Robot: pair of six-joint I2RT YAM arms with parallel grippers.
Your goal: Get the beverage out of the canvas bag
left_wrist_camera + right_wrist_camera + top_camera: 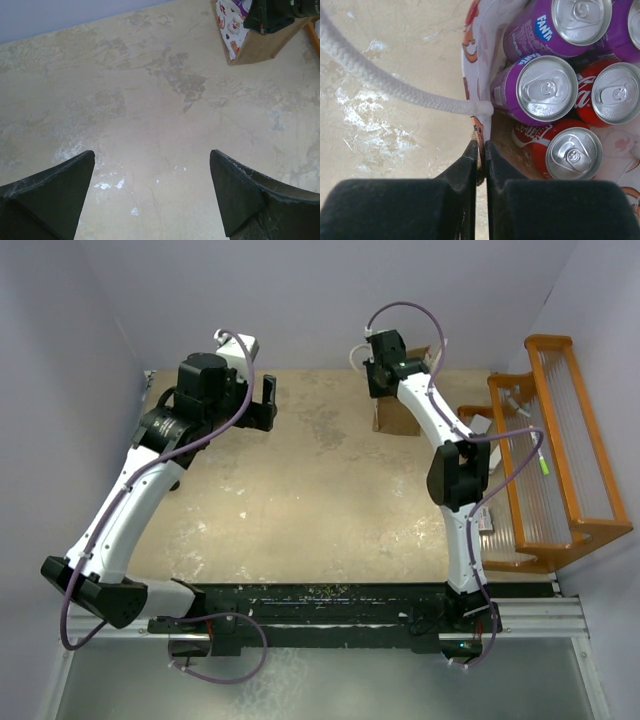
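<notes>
The canvas bag [398, 420] stands by the back wall, so the robot's right gripper will next pull the bag back by its rim onto the bare near tabletop and let go of it.
The canvas bag [398, 420] stands at the back of the table, right of centre, tan on its end [255, 50] with a white printed broad side [476, 60]. Inside it stand several beverage cans, among them a purple Fanta [542, 90] and a red Coca-Cola [567, 152], all upright with silver tops. My right gripper [481, 150] is shut on the bag's rim wall, just below where the white rope handle [395, 85] joins it. My left gripper [152, 175] hangs open over bare table at the far left [268, 400], with nothing between its fingers.
An orange wooden rack [560, 440] stands against the right wall beside the bag. Pale walls close off the table at the back and the left. The tabletop [300, 490] is worn and stained.
</notes>
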